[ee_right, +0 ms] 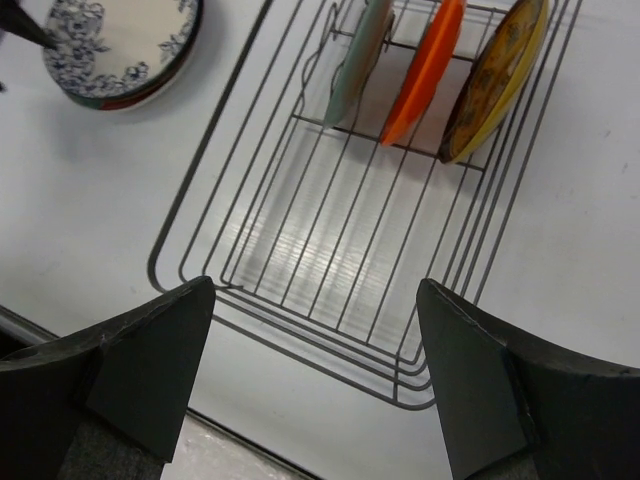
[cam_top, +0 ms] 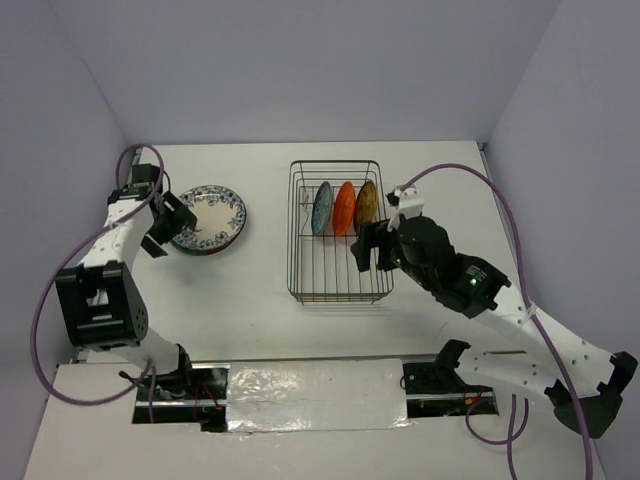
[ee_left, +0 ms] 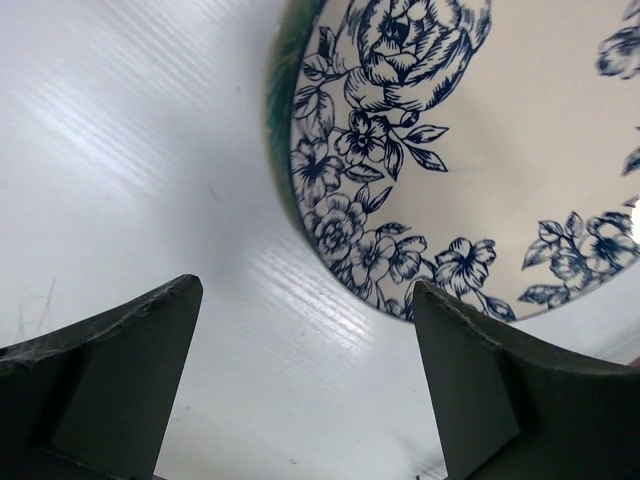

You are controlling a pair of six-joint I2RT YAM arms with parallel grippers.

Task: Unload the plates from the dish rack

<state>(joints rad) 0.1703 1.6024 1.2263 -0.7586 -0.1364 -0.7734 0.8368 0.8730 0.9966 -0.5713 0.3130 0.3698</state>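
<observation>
The yellow patterned plate is the nearest one, at the end, so my right gripper will move outward and down to it next, onto its upper rim (cam_top: pixel 370 203) (ee_right: pixel 511 86).
The dish rack (cam_top: pixel 330 282) (ee_right: pixel 306 361) stands mid-table. Three plates stand upright at its far end: a teal one (cam_top: pixel 322 207) (ee_right: pixel 360 55), an orange one (cam_top: pixel 344 207) (ee_right: pixel 425 70) and a yellow patterned one (cam_top: pixel 367 204) (ee_right: pixel 495 85). A white plate with a blue floral rim (cam_top: pixel 212 218) (ee_left: pixel 470 150) (ee_right: pixel 120 40) lies on the table to the left, on top of other plates. My left gripper (cam_top: pixel 172 228) (ee_left: pixel 305 300) is open just off that plate's left rim, holding nothing. My right gripper (cam_top: pixel 372 255) (ee_right: pixel 315 300) hovers open over the rack's near right part, empty.
White walls close in the table at the back and on both sides. The arm bases and a foil-covered strip (cam_top: pixel 315 395) sit along the near edge. Purple cables (cam_top: pixel 500 210) loop beside each arm.
</observation>
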